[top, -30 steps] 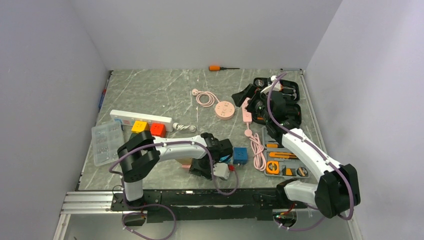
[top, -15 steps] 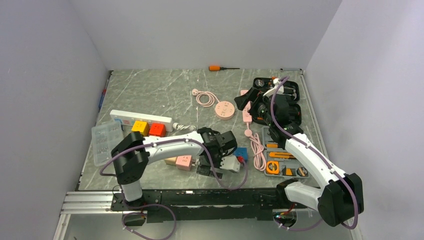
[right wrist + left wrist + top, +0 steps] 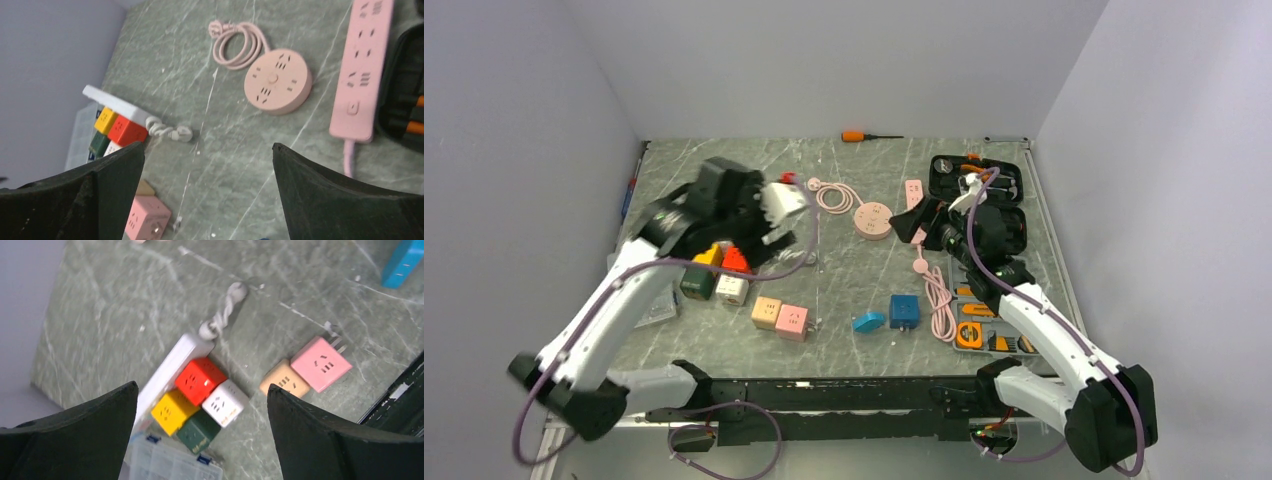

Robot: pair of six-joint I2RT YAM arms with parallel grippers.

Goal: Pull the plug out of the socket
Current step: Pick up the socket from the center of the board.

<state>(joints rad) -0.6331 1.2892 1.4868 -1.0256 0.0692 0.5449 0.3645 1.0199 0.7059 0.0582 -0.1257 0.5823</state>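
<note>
The near and far sides of the pink cube are free, so the robot's right gripper next needs to swing back, down and toward the beige cube while it turns onto the pink cube.
A white power strip lies at the left with a red cube plug and a yellow cube plug standing against its front side. A white cube and a dark green cube rest against those two. My left gripper hangs open high above this cluster, holding nothing. My right gripper is open and empty too, raised over the pink socket strip near the round pink socket.
A beige cube and a pink cube lie at the front centre, with a blue cube and a light blue piece to their right. A clear box touches the strip. Tool cases fill the right side.
My left arm has swung up from the front centre to above the white strip, and its jaws have opened wider. The loose cubes it covered now show. The right arm drew back slightly.
</note>
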